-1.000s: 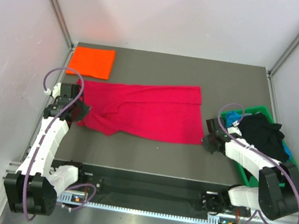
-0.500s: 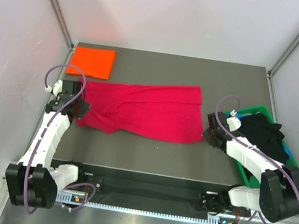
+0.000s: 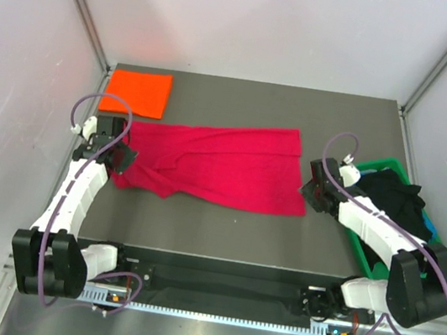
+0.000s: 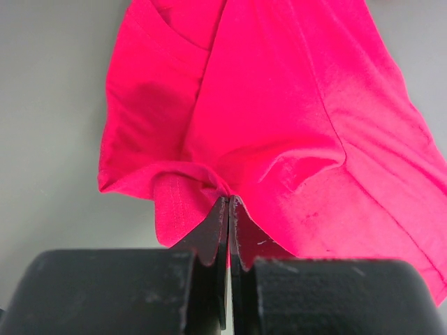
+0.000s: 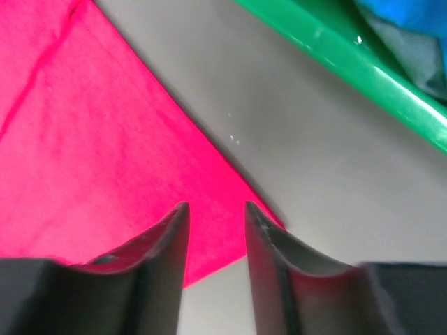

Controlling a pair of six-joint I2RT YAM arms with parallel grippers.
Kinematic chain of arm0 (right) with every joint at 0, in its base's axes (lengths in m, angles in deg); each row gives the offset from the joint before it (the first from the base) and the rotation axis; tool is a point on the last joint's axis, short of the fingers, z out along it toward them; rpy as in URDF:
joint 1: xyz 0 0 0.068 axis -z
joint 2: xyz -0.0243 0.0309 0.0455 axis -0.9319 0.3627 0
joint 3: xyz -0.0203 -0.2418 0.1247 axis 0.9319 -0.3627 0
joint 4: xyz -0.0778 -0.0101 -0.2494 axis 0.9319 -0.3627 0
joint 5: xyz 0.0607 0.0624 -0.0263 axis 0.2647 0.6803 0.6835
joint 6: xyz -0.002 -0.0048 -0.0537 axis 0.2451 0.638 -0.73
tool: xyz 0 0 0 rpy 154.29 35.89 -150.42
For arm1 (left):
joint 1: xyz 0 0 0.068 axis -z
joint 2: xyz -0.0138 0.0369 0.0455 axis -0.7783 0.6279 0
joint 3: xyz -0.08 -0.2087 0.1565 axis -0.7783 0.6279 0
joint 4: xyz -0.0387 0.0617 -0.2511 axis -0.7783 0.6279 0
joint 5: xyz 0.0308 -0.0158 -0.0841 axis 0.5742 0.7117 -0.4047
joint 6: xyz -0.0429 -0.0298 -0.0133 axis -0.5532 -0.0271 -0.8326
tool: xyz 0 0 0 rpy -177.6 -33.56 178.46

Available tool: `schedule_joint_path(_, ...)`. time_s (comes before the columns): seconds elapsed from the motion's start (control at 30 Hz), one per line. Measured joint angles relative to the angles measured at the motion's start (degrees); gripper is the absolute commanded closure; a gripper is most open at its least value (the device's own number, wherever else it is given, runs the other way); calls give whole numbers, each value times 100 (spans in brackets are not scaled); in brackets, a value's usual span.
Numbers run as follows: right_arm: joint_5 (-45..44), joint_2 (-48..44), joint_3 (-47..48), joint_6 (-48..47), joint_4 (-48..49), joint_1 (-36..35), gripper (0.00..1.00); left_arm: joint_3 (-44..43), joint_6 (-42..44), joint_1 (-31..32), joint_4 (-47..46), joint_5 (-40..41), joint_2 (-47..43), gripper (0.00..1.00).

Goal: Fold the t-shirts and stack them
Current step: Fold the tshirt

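Observation:
My right gripper moves down and slightly back next onto the red t-shirt's near corner [image 3: 301, 215] by the bin, which lies flat beneath its open fingers.
A crimson-red t-shirt [image 3: 223, 167] lies spread across the middle of the table, its left end bunched. My left gripper [image 3: 121, 156] is shut on that bunched left edge; in the left wrist view a fold of the red t-shirt [image 4: 293, 105] is pinched between the closed fingertips [image 4: 221, 209]. My right gripper [image 3: 312, 190] hovers open over the shirt's near right corner [image 5: 230, 230], with nothing between its fingers. A folded orange t-shirt [image 3: 138, 92] lies flat at the far left. Black t-shirts [image 3: 388, 202] and blue cloth [image 5: 412, 14] sit in the bin.
A green plastic bin [image 3: 387, 166] stands at the right edge of the table, just right of my right gripper; its rim [image 5: 349, 56] shows close by in the right wrist view. White walls enclose the table on three sides.
My right gripper has opened and let go of the red shirt's right corner, which now lies flat. Both grippers have shifted a little toward the far side.

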Motion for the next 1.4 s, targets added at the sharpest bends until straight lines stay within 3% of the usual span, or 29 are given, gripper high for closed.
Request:
schedule_joint_path(0.43, 208, -98, -597, 1576, -466, 0, 57, 24, -11, 0, -140, -168, -2, 100)
schedule_joint_path(0.87, 286, 79, -656, 2181, -278, 0, 59, 24, -15, 2, -179, -216, -11, 100)
schedule_joint_path(1.0, 280, 184, -616, 2238, -195, 0, 69, 24, -20, 2, -188, -278, -13, 100)
schedule_joint_path(1.07, 264, 254, -597, 2253, -162, -2, 86, 24, -17, 2, -190, -299, -13, 100)
schedule_joint_path(1.1, 251, 282, -581, 2247, -186, -2, 100, 24, -17, 2, -192, -308, -13, 100)
schedule_joint_path(1.4, -57, 192, -570, 1888, -404, -2, 100, 24, 120, 35, -168, -343, -120, 100)
